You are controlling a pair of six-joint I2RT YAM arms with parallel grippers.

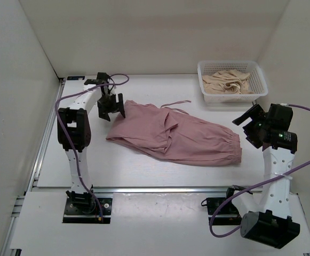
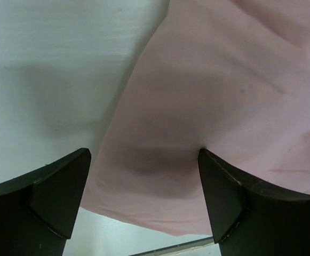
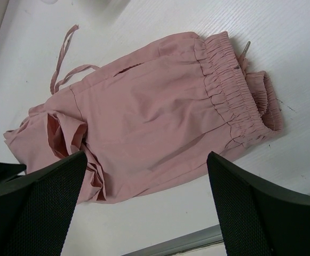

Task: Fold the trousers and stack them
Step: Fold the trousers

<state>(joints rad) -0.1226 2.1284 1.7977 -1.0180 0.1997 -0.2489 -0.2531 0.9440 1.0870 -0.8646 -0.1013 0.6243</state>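
Observation:
My left gripper will next go down onto the trousers' edge (image 1: 116, 126) at the trousers' end away from the waistband (image 1: 233, 146), since its open fingers are already astride that edge.
The dusty-pink trousers (image 1: 176, 136) lie folded over across the middle of the white table, gathered waistband (image 1: 233, 146) to the right, drawstring (image 1: 175, 105) trailing behind. My left gripper (image 1: 112, 110) hovers open over the trousers' left end, its fingers (image 2: 58, 192) apart above the pink cloth (image 2: 208, 96), holding nothing. My right gripper (image 1: 249, 125) stands open just right of the waistband, above the table. From the right wrist the whole garment (image 3: 155, 112) shows, waistband (image 3: 235, 90) at the upper right, with nothing between the jaws.
A white mesh basket (image 1: 232, 68) with beige cloth (image 1: 229, 82) inside stands at the back right. White walls close in the table on the left, back and right. An aluminium rail (image 1: 155, 189) runs along the table's near edge.

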